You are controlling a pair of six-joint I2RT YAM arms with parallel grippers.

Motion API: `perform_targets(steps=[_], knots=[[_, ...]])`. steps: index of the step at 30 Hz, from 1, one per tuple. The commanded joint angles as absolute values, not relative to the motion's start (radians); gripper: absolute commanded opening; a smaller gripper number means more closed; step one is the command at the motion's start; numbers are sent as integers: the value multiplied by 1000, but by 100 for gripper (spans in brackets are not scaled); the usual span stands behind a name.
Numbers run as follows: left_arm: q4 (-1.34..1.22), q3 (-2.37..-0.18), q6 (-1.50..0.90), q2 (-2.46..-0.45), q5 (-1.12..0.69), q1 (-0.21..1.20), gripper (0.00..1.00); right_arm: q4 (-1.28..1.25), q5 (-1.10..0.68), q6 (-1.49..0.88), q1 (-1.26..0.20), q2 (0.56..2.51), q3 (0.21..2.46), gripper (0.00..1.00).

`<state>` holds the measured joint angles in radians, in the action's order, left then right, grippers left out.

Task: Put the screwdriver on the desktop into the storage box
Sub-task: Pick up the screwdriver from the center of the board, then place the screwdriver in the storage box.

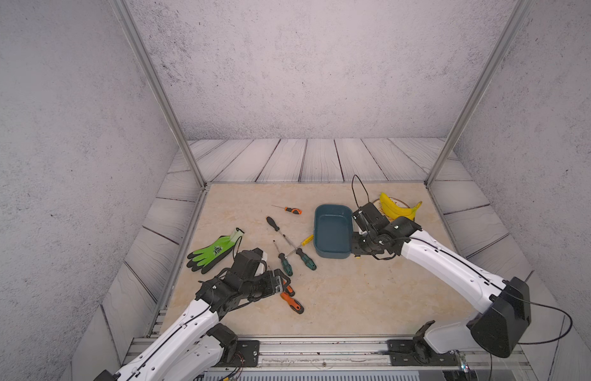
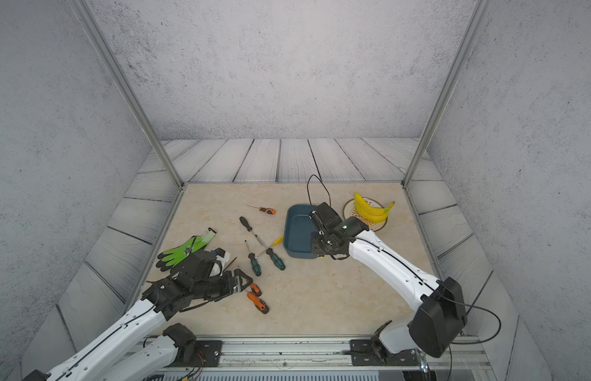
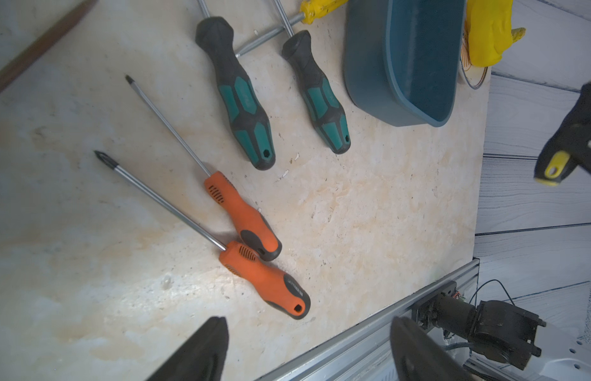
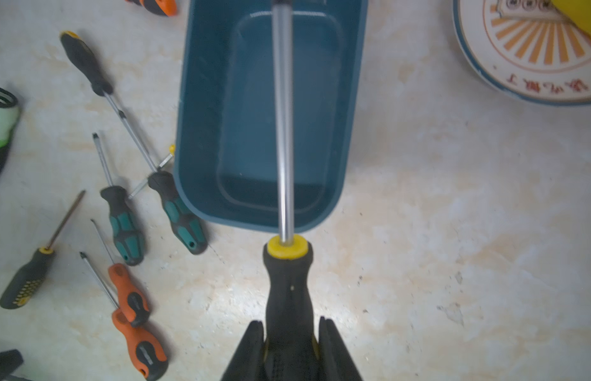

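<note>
I will carry the screwdriver's handle outward with my right gripper, then lower it and let it go there. The empty bottom of the storage box by the yellow screwdriver (image 1: 324, 235) is below and outward of my gripper.
My right gripper (image 4: 291, 325) is shut on the black handle of a yellow-collared screwdriver (image 4: 287, 283). Its steel shaft reaches out above the inside of the teal storage box (image 4: 201, 115), which holds nothing else. In both top views this gripper (image 1: 360, 231) hangs at the right side of the storage box (image 1: 332, 231) (image 2: 297, 231). My left gripper (image 3: 309, 325) (image 1: 282, 280) is open just above the desktop (image 1: 353, 297), beside two orange-handled screwdrivers (image 3: 264, 280) (image 3: 241, 214).
Two green-and-black screwdrivers (image 1: 286, 264) (image 1: 305, 259), a long black one (image 1: 273, 224), a yellow one (image 1: 306, 240) and a small orange one (image 1: 292, 210) lie left of the box. A green glove (image 1: 215, 252) lies at the left edge. A banana (image 1: 398, 207) rests on a plate (image 4: 532, 59) at the back right.
</note>
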<state>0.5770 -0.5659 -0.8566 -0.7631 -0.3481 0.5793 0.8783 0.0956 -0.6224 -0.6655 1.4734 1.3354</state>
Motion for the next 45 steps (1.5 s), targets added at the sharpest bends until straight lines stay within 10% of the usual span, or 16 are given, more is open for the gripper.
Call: perform_targets(steps=[1,18,45], knots=[[592,-593,-842,-743,-344,586,83,889,60,-573,-658,1599,1453,9],[641,-575,-832,-701,-322,586,83,873,-152,-647,-611,2146,1835,10],[641,-558,-841,-704,-314,587,83,849,-161,-655,-595,2175,1853,38]])
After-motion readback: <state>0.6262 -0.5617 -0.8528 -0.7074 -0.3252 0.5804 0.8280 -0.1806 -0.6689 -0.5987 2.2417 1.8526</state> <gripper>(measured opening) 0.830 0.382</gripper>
